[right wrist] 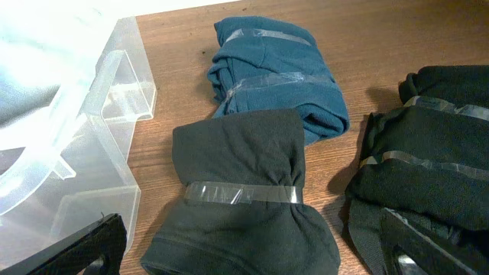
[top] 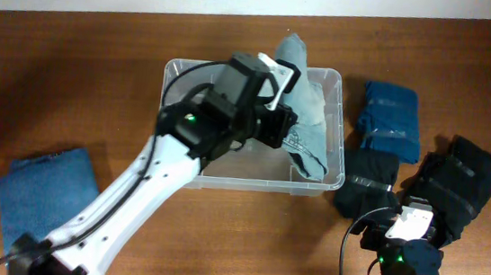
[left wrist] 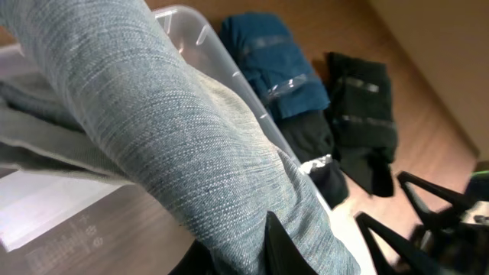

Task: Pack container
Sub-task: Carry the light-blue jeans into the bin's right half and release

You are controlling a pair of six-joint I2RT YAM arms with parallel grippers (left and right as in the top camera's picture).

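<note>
I should lower the rolled cloth (top: pixel 306 116) in my left gripper to the tub's half nearest the bundles next and release it, as the cloth's far end is above the tub's rim.
The container (top: pixel 184 67) is a clear plastic tub at the table's middle; a corner of it shows in the right wrist view (right wrist: pixel 114 107). My left gripper (top: pixel 277 113) is over the tub, shut on a grey-blue rolled cloth (top: pixel 306 116) that hangs into the tub's right half; the cloth fills the left wrist view (left wrist: pixel 191 153). My right gripper (right wrist: pixel 252 252) is open low at the front right, its fingers either side of a black taped bundle (right wrist: pixel 237 191) just right of the tub.
A blue taped bundle (top: pixel 390 120) lies right of the tub. A larger black bundle (top: pixel 458 185) lies at far right. A folded blue cloth (top: pixel 46 195) lies at front left. A pale wall edge runs along the back.
</note>
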